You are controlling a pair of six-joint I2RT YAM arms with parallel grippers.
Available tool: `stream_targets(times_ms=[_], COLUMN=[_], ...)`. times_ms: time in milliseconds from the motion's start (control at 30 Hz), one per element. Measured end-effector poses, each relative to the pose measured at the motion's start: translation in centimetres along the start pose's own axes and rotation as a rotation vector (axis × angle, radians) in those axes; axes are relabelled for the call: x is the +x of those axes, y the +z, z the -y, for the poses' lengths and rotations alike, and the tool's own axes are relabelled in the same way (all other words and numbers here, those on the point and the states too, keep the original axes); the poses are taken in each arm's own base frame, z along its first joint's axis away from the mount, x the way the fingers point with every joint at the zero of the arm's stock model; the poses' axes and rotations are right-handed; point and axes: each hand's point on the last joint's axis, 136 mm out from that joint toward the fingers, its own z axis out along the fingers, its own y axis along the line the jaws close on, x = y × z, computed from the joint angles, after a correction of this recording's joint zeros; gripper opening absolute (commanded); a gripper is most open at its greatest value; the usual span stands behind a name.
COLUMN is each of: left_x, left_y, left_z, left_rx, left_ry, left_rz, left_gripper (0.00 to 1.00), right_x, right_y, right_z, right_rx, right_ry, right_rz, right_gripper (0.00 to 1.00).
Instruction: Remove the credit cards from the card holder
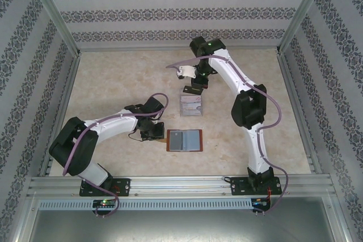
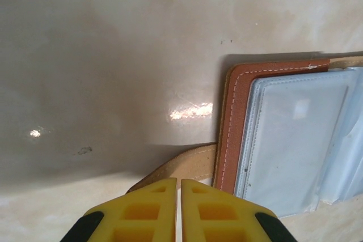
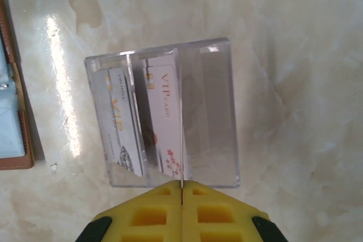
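Observation:
I next lower my right gripper into the stand's empty far section and release the credit card (image 3: 181,140).
The reddish-brown card holder (image 1: 184,140) lies open on the table, its grey-blue sleeves (image 2: 295,140) facing up; whether cards sit in them I cannot tell. My left gripper (image 2: 180,182) is at the holder's left edge (image 1: 154,134), nearly shut just above its tan strap tab (image 2: 187,162), which arches up off the table. My right gripper (image 3: 181,184) hangs over the clear acrylic stand (image 3: 218,111), shut on a thin black credit card (image 3: 181,140) seen edge-on. Two pale VIP cards (image 3: 119,123) (image 3: 164,111) stand in the slots beside it. From above, that gripper (image 1: 191,90) is at the stand's far side.
The acrylic stand (image 1: 191,105) stands just beyond the card holder, mid-table. Patterned walls and metal rails (image 1: 170,184) close in the pale marbled table (image 1: 113,77). The holder's corner shows at the left edge of the right wrist view (image 3: 8,140).

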Motion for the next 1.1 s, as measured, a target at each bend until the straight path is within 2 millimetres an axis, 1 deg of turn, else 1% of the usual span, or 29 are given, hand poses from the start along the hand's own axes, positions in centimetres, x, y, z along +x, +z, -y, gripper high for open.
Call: stream_targets(times_ms=[133,300,633,833,900,1100], left_x=[-0.1,-0.2,-0.1,-0.1,-0.1,-0.1], left_y=[0.1,0.2,0.4,0.4,0.5,0.5], left_z=[-0.2,-0.4,-0.5,-0.5,-0.5,-0.5], left_rx=[-0.002,-0.004,-0.009,-0.009,-0.009,-0.009], left_ry=[-0.008,-0.016,-0.020,-0.021,-0.021,-0.021], left_rz=[-0.005,-0.007,-0.016,-0.016,-0.016,-0.016], left_gripper=[0.11,0.11,0.10,0.10,0.10,0.10], right_x=[-0.4,-0.3,0.7,0.7,0.5,0.2], right_y=[0.4,1.3,3.9,4.2,4.2,4.6], right_z=[0.8,1.2,0.4,-0.2,-0.4,-0.9], right_rx=[-0.001,-0.021,-0.103,-0.127,-0.133,-0.157], right_ry=[-0.020,-0.034,-0.031,-0.044,-0.046,-0.050], right_rz=[-0.004,-0.017,-0.065,-0.069,-0.069,-0.067], right_gripper=[0.00,0.00,0.00,0.02,0.03,0.14])
